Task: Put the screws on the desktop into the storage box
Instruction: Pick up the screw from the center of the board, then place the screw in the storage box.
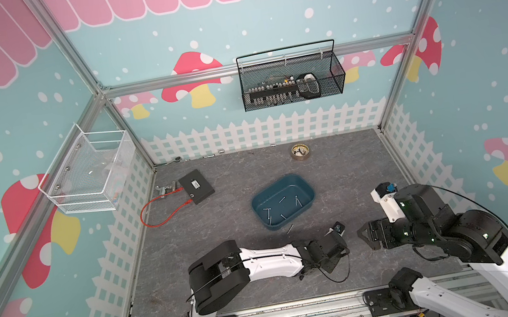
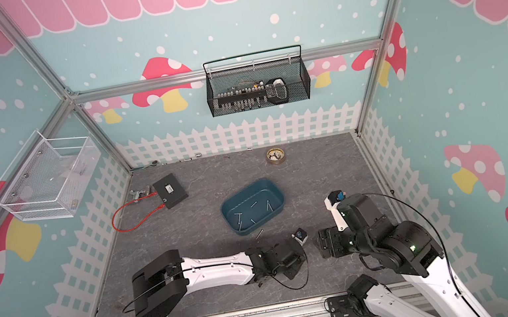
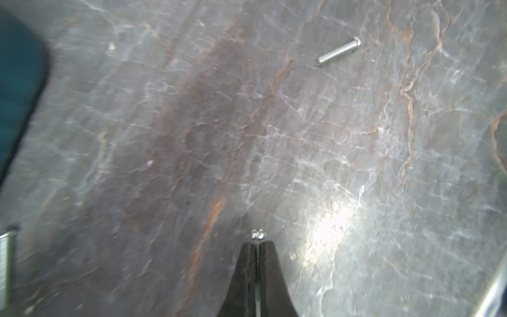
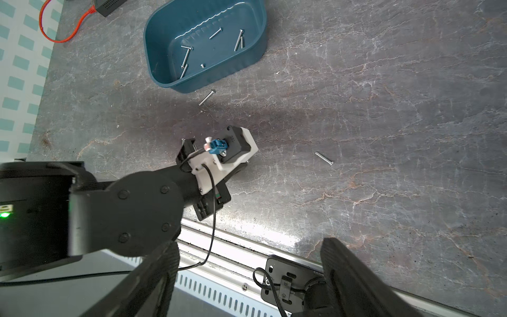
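Observation:
The gripped screw is low before the storage box's side, so it goes up and outward in my left gripper next, over the storage box's bottom for release.
The teal storage box stands mid-desktop and holds several silvery screws. One screw lies on the grey marbled desktop just in front of the box. Another screw lies further right. My left gripper is shut on a screw, whose head sticks out past the fingertips, low over the desktop in front of the box. My right gripper hangs open and empty at the front right.
A flat black box with a red cable lies at the back left. A tape roll sits at the back. A black mesh basket and a white wire basket hang on the walls. An aluminium rail borders the front.

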Controlling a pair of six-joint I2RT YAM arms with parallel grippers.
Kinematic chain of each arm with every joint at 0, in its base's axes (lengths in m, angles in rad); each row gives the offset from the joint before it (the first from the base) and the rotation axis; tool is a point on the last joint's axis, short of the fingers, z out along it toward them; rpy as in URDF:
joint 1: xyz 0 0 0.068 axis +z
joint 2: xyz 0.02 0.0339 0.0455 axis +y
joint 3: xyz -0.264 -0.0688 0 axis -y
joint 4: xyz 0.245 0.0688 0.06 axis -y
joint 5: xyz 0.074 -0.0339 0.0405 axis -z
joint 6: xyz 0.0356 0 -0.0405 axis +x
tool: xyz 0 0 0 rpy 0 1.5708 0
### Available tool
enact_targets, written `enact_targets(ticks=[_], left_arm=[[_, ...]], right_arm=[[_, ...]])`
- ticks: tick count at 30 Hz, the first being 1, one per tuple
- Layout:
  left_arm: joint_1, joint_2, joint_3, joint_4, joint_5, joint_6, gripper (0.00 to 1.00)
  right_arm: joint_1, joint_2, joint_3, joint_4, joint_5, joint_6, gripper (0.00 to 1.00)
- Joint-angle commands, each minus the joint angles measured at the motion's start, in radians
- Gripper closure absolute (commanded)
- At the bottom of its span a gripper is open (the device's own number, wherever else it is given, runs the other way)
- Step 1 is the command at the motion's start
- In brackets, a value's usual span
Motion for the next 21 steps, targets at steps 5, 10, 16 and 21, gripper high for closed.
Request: enact_targets(ticks=[5, 10, 16, 21], left_arm=[[0.061, -0.113, -0.057, 0.009, -0.006, -0.018, 1.00], [0.136, -0.179, -0.082, 0.012, 0.034, -0.003, 1.00], [0.259, -0.229, -0.072, 0.012, 0.100, 0.035, 1.00], [0.362, -0.210, -0.034, 0.013, 0.160, 0.060, 1.00]], right_arm=[[-0.004, 0.005, 0.015, -0.004, 0.018, -0.004, 0.14], [-0.004, 0.008, 0.014, -0.003, 0.006, -0.015, 0.14], [-0.004, 0.002, 0.016, -0.001, -0.011, -0.029, 0.14], [-0.004, -0.005, 0.016, 0.005, -0.019, -0.028, 0.14]])
